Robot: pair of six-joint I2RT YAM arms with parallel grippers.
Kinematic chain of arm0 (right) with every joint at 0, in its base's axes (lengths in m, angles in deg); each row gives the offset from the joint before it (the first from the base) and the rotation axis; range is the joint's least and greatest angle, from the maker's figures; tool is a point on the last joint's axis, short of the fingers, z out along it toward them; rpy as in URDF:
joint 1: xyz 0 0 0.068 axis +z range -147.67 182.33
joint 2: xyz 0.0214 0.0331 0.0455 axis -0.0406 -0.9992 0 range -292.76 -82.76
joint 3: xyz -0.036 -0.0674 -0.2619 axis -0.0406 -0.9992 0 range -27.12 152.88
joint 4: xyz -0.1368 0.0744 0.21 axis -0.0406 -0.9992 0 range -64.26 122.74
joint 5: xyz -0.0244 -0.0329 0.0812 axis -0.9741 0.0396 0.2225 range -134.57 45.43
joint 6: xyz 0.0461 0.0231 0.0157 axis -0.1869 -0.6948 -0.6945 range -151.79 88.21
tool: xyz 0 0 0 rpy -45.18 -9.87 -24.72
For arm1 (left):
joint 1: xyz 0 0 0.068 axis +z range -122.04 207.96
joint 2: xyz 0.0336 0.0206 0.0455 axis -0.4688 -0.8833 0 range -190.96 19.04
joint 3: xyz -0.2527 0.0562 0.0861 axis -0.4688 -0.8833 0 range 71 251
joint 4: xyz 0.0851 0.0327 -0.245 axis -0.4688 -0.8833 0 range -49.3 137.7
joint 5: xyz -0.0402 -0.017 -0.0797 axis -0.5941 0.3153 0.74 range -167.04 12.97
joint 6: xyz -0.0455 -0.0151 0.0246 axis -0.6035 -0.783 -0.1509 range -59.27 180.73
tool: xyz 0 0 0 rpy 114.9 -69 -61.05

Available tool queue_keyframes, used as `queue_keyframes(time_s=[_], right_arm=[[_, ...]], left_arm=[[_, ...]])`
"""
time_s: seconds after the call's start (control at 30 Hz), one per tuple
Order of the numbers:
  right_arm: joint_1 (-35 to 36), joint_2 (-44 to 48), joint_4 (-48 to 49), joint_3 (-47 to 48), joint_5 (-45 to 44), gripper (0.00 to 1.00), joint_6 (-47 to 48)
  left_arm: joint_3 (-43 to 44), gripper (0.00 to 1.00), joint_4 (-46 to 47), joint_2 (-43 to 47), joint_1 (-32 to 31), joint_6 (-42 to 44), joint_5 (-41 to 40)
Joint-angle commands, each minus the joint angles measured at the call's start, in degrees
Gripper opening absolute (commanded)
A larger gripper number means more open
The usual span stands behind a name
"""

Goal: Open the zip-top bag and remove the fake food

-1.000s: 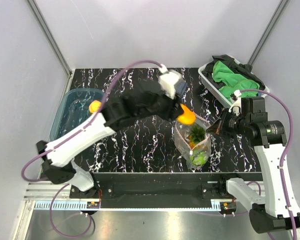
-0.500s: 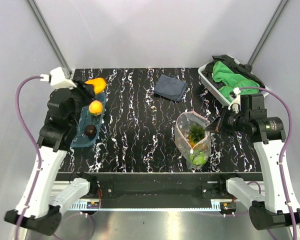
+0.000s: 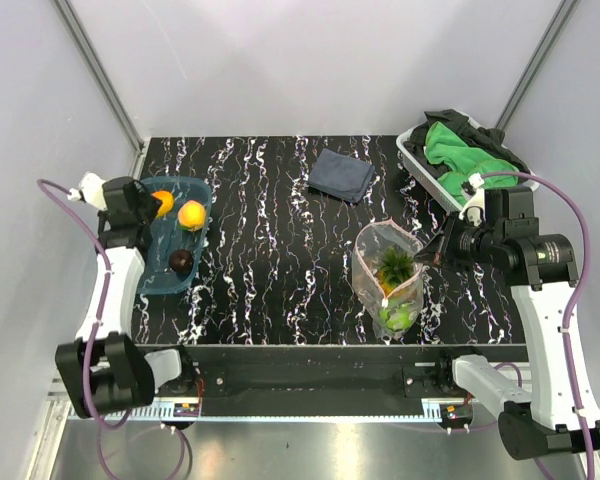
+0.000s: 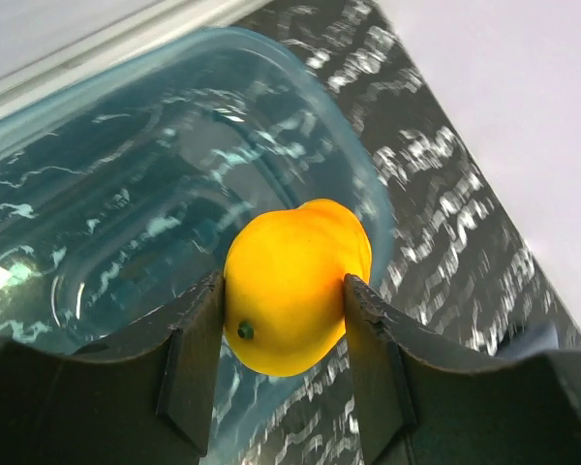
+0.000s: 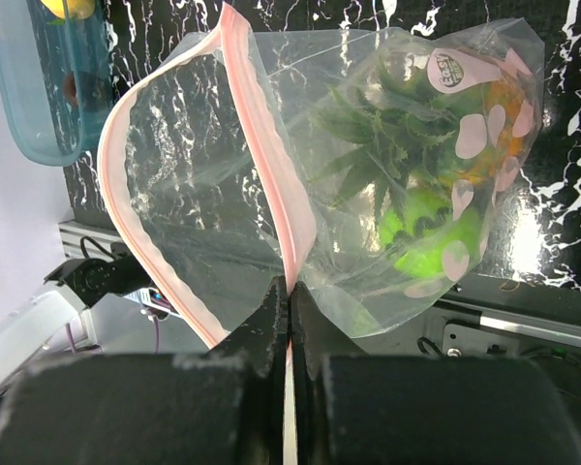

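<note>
The left gripper moves down into the blue tub (image 3: pixel 160 282) next, shifting toward the side of the tub next to the gripper.
The clear zip-top bag (image 3: pixel 388 270) lies on the black marbled table with its pink-edged mouth gaping. My right gripper (image 3: pixel 432 252) is shut on the zip strip (image 5: pixel 271 194) at the bag's right side, fingers (image 5: pixel 271 305) pressed together on it. Fake food inside: a spiky green piece (image 5: pixel 368 155), a green ball (image 5: pixel 426 228) and an orange piece (image 5: pixel 499 126). My left gripper (image 4: pixel 284 286) is shut on an orange-yellow fruit (image 4: pixel 295 281) over the left part of the blue tub (image 3: pixel 160 282). In the tub lie another orange-yellow piece (image 3: pixel 191 214) and a dark piece (image 3: pixel 181 260).
A folded grey cloth (image 3: pixel 342 174) lies at the back middle. A white basket (image 3: pixel 412 150) with green cloths stands at the back right. Walls close in the table on the left, right and back.
My left arm has swung from above the bag over to the tub at the left, carrying the orange-yellow fruit, and has come lower. The right gripper and bag have stayed put.
</note>
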Motion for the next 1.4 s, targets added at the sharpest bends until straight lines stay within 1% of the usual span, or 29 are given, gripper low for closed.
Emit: queue_keyframes(time_s=[0.0, 0.03, 0.07, 0.1, 0.17, 0.33, 0.4, 0.43, 0.47, 0.5, 0.53, 0.57, 0.6, 0.63, 0.77, 0.87, 0.97, 1.0, 1.07, 1.1, 1.17, 1.2, 1.23, 1.27, 1.3, 1.33, 1.37], right_arm=[[-0.07, 0.42, -0.33, 2.58, -2.24, 0.00, 2.28], [-0.07, 0.42, -0.24, 2.49, -2.59, 0.00, 2.29], [-0.07, 0.33, -0.15, 2.40, -2.59, 0.00, 2.29], [-0.15, 0.42, -0.07, 2.14, -2.68, 0.00, 2.29], [-0.07, 0.25, 0.02, 1.97, -2.07, 0.00, 2.02], [-0.07, -0.02, 0.11, 1.44, -1.98, 0.00, 1.41], [-0.07, -0.11, 0.37, 1.09, -1.89, 0.00, 0.97], [-0.07, -0.02, 0.37, 0.91, -1.71, 0.00, 0.79], [-0.07, 0.07, 0.64, 0.82, -1.63, 0.00, 0.71], [-0.07, 0.07, 0.64, 0.56, -1.63, 0.00, 0.53], [-0.07, 0.16, 0.64, 0.56, -1.36, 0.00, 0.53], [-0.07, 0.16, 0.64, 0.47, -1.19, 0.00, 0.53], [-0.15, 0.16, 0.64, 0.47, -1.10, 0.00, 0.62], [-0.16, 0.07, 0.73, 0.47, -0.49, 0.00, 0.53], [-0.07, -0.19, 0.73, 0.91, -0.04, 0.00, 1.14], [-0.07, -0.46, 0.38, 1.26, 0.22, 0.00, 1.49], [-0.07, -0.81, 0.29, 1.52, 0.57, 0.00, 1.76], [-0.07, -1.07, 0.20, 1.70, 1.01, 0.00, 1.85], [-0.15, -1.78, 0.02, 2.57, 1.71, 0.00, 1.85], [-0.16, -1.95, 0.46, 2.75, 1.98, 0.00, 1.76], [-0.07, -2.30, 0.73, 3.10, 2.24, 0.00, 1.41], [-0.07, -2.65, 0.81, 3.28, 2.50, 0.00, 1.41], [-0.07, -2.66, 0.73, 3.46, 2.59, 0.00, 1.32], [-0.07, -2.66, 0.99, 3.55, 2.68, 0.00, 1.32], [-0.07, -2.48, 1.51, 3.46, 2.77, 0.00, 1.15], [-0.15, -2.22, 1.69, 3.28, 2.68, 0.00, 1.06], [-0.07, -2.22, 1.95, 3.20, 2.51, 0.00, 0.97]], left_arm=[[-1.05, 0.00, 10.78, -7.24, 6.22, -5.33, 6.80], [-1.05, 0.00, 11.84, -9.28, 9.02, -5.77, 9.26], [-0.52, 0.00, 12.03, -11.82, 10.52, -7.00, 14.85], [1.31, 0.00, 12.03, -16.02, 11.67, -7.44, 17.52], [2.81, 0.00, 13.08, -20.09, 13.87, -7.19, 22.53], [6.68, 0.00, 11.42, -27.04, 15.63, -5.43, 19.66], [8.87, 0.13, 9.32, -28.54, 15.64, -3.50, 17.73], [9.23, 0.22, 8.96, -28.98, 15.64, -3.23, 17.72], [9.59, 0.35, 8.52, -29.33, 15.55, -3.32, 17.72], [9.50, 0.57, 8.25, -29.34, 15.72, -3.23, 17.63], [9.33, 0.64, 7.90, -28.90, 15.55, -2.97, 17.81], [9.33, 0.73, 7.46, -27.94, 15.55, -2.79, 17.64], [9.15, 0.90, 6.68, -27.32, 15.55, -2.79, 17.46], [8.80, 0.93, 6.32, -26.62, 15.55, -2.53, 17.46], [8.88, 0.93, 3.60, -22.41, 15.55, -2.87, 19.82], [9.32, 0.90, 1.92, -18.10, 13.54, -3.84, 23.42], [11.43, 0.86, 0.00, -14.58, 4.33, -1.83, 26.07], [12.65, 0.84, -0.53, -13.88, -2.14, -1.65, 26.59], [13.80, 0.80, -0.72, -12.64, -8.68, -2.69, 29.49], [15.46, 0.78, -0.72, -12.38, -17.06, -2.70, 30.02], [17.58, 0.74, -0.72, -12.20, -25.19, -1.13, 30.73], [20.28, 0.72, -0.80, -12.11, -33.24, -0.60, 30.47], [21.44, 0.70, -0.63, -12.11, -37.23, 0.28, 29.07], [22.93, 0.67, 0.33, -12.29, -41.27, 1.51, 28.28], [24.43, 0.64, 0.43, -12.81, -49.15, 3.00, 27.22], [27.84, 0.60, 0.43, -13.34, -52.88, 6.32, 24.69], [29.17, 0.52, 0.43, -14.65, -59.53, 7.92, 23.19]])
